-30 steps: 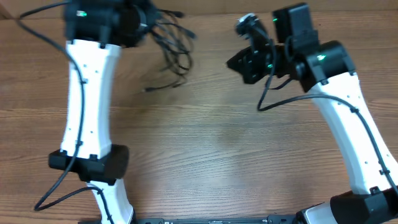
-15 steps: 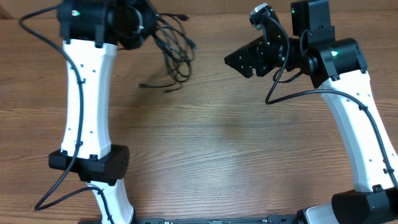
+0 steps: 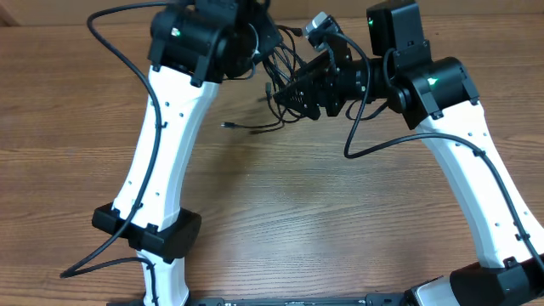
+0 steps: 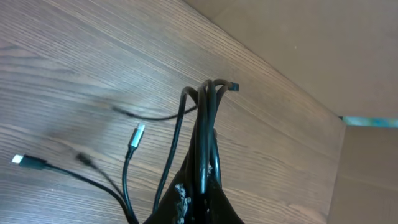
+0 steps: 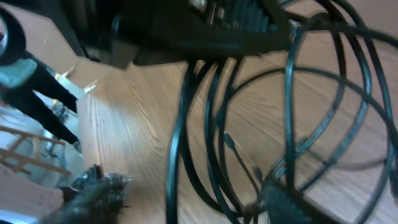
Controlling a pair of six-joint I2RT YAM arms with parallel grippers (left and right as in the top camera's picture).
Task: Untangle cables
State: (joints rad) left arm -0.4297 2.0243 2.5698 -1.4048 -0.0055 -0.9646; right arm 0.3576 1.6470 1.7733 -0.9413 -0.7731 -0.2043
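Observation:
The top of the cable bundle [image 3: 283,56] [image 4: 203,143] needs to come beside my right gripper, so I need to turn my left gripper and release it there, since parts of the cables already run between my right gripper's fingers.
The cables [image 3: 255,127] are thin black cords, bunched at the table's far middle with one tail trailing left on the wood. My left gripper [image 3: 260,41] is shut on the bundle and holds it up. In the left wrist view the left gripper [image 4: 203,198] pinches several strands of the cables [image 4: 205,118], and metal-tipped plugs [image 4: 137,135] dangle over the table. My right gripper [image 3: 287,92] reaches into the hanging loops from the right. In the right wrist view the right gripper [image 5: 193,199] stands open, with strands of the cables [image 5: 211,124] running between its two fingers [image 5: 93,193].
The wooden table [image 3: 280,212] spreads below both arms. A cardboard-coloured wall [image 4: 298,43] runs along the table's far edge. The left arm's black wrist [image 5: 205,25] hangs close above the right gripper.
My left arm has swung right, carrying the cable bundle to the far middle. My right gripper has opened and moved left into the hanging loops.

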